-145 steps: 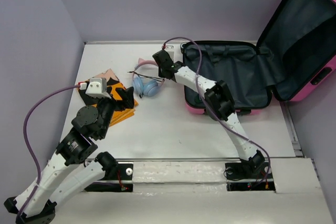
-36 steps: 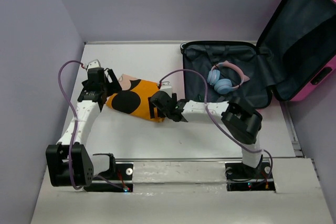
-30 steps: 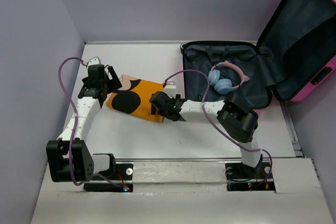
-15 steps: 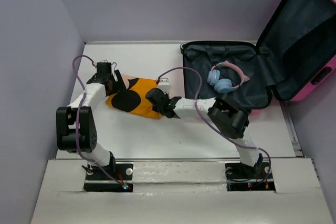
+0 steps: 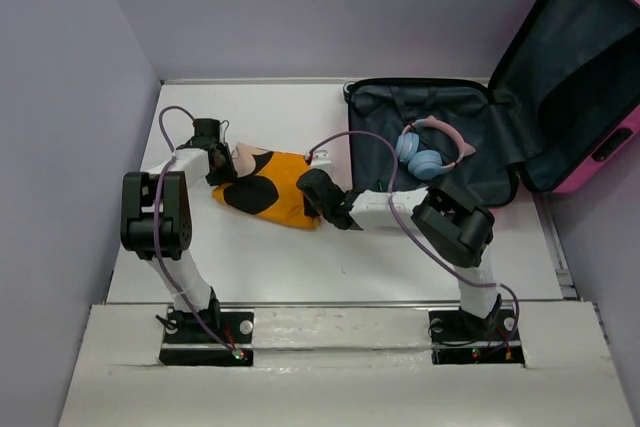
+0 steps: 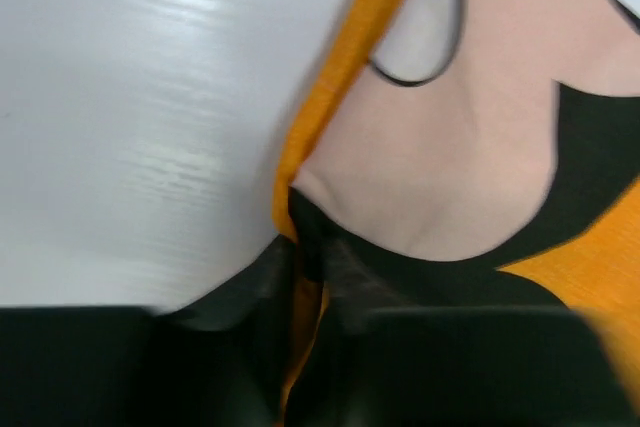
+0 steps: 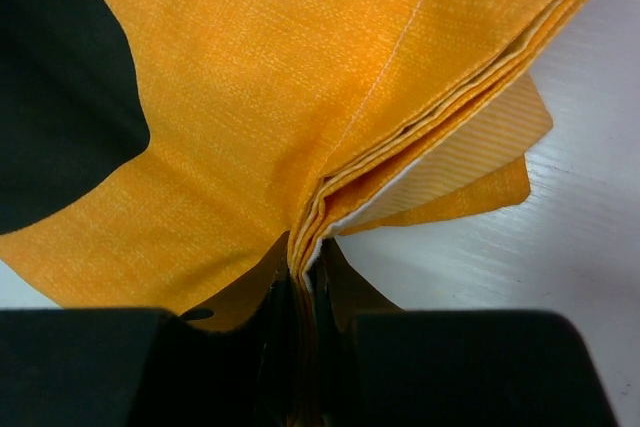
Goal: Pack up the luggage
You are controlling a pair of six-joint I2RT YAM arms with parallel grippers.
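Observation:
My right gripper lifts and swings over the headphones' pink band, to its right in the top view, then releases next, as the case is open.
The luggage, a hot-pink hard-shell case with dark lining, lies open at the table's right, its lid propped up. Blue and pink headphones rest inside it. A folded orange cloth with black spots lies on the table left of the case. My left gripper is shut on the cloth's left end; in the left wrist view the fabric edge runs between the jaws. My right gripper is shut on the cloth's right end, the layered folds pinched between its fingers.
Purple walls close in the white table on the left and at the back. The right arm's elbow sits just in front of the case's near rim. Purple cables loop over both arms.
The left gripper has moved onto the cloth's left end and closed on it. The right gripper has closed on the right end. The cloth has shifted slightly rightward.

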